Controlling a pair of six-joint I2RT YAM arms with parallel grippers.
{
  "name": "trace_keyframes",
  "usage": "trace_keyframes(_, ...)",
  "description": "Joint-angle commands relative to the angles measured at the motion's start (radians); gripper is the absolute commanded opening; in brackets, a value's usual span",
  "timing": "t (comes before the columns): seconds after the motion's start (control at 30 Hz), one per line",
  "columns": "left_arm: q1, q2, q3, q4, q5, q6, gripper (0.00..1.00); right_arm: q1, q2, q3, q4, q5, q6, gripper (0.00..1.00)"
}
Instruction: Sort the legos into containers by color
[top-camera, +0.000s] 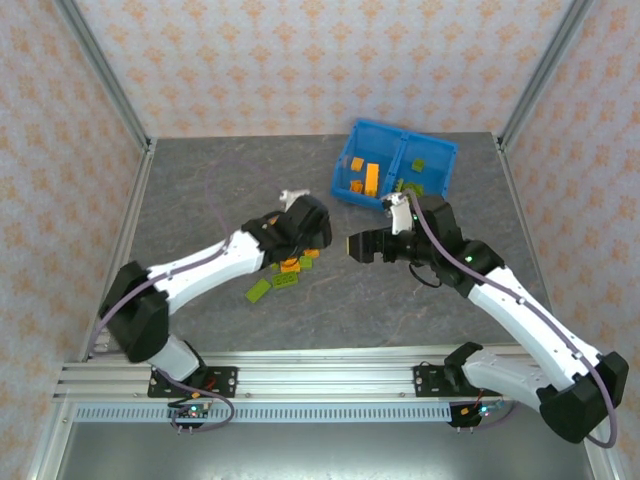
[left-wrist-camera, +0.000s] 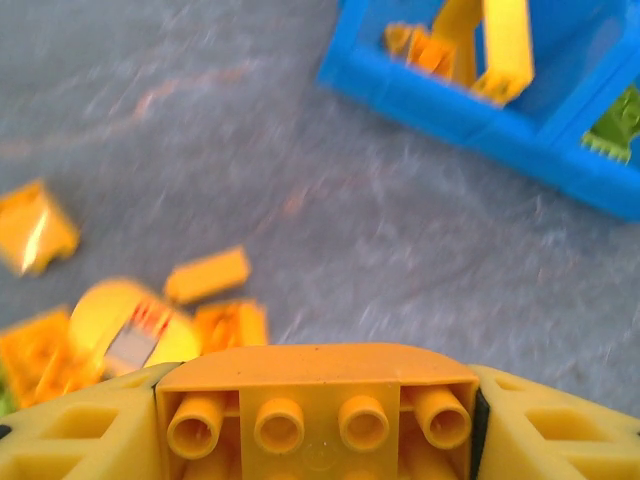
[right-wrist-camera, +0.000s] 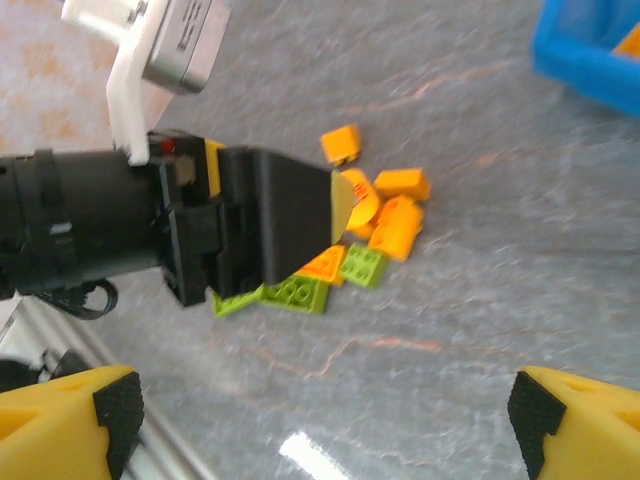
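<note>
The left gripper moves outward from the pile of legos next, over the bin section holding orange legos, and releases the arched lego there, because its color matches theirs.
My left gripper (left-wrist-camera: 318, 425) is shut on an orange lego (left-wrist-camera: 318, 372), its hollow underside with tubes facing the camera. From above, the left gripper (top-camera: 305, 232) hangs over the loose pile of legos (top-camera: 285, 272) on the table. That pile mixes orange bricks (right-wrist-camera: 392, 215) and lime green ones (right-wrist-camera: 298, 293). The blue bin (top-camera: 342, 182) stands at the back right, with orange bricks (top-camera: 366, 178) in its left compartment and green ones (top-camera: 417, 168) in its right. My right gripper (top-camera: 360, 245) is open and empty, right of the pile, its fingertips (right-wrist-camera: 70, 410) wide apart.
The left arm's black wrist and white camera mount (right-wrist-camera: 150, 60) fill the upper left of the right wrist view. An aluminium rail (top-camera: 330, 385) runs along the near table edge. Metal frame posts (top-camera: 105, 70) stand at the back corners.
</note>
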Motion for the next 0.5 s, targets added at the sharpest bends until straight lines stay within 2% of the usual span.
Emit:
trace_keyframes(0.0, 0.02, 0.153, 0.216, 0.074, -0.039, 0.164, 0.51, 0.005, -0.047, -0.024, 0.03, 0.2, 0.044, 0.96)
trace_keyframes(0.13, 0.048, 0.407, 0.536, 0.052, -0.058, 0.219, 0.51, 0.004, -0.088, -0.038, 0.013, 0.228, 0.068, 0.96)
trace_keyframes(0.3, 0.085, 0.702, 0.967, -0.061, -0.062, 0.272, 0.51, 0.005, -0.151, -0.046, -0.028, 0.251, 0.086, 0.96)
trace_keyframes(0.47, 0.11, 0.886, 1.239, -0.072, 0.011, 0.308, 0.53, 0.004, -0.195, -0.069, -0.04, 0.261, 0.096, 0.97)
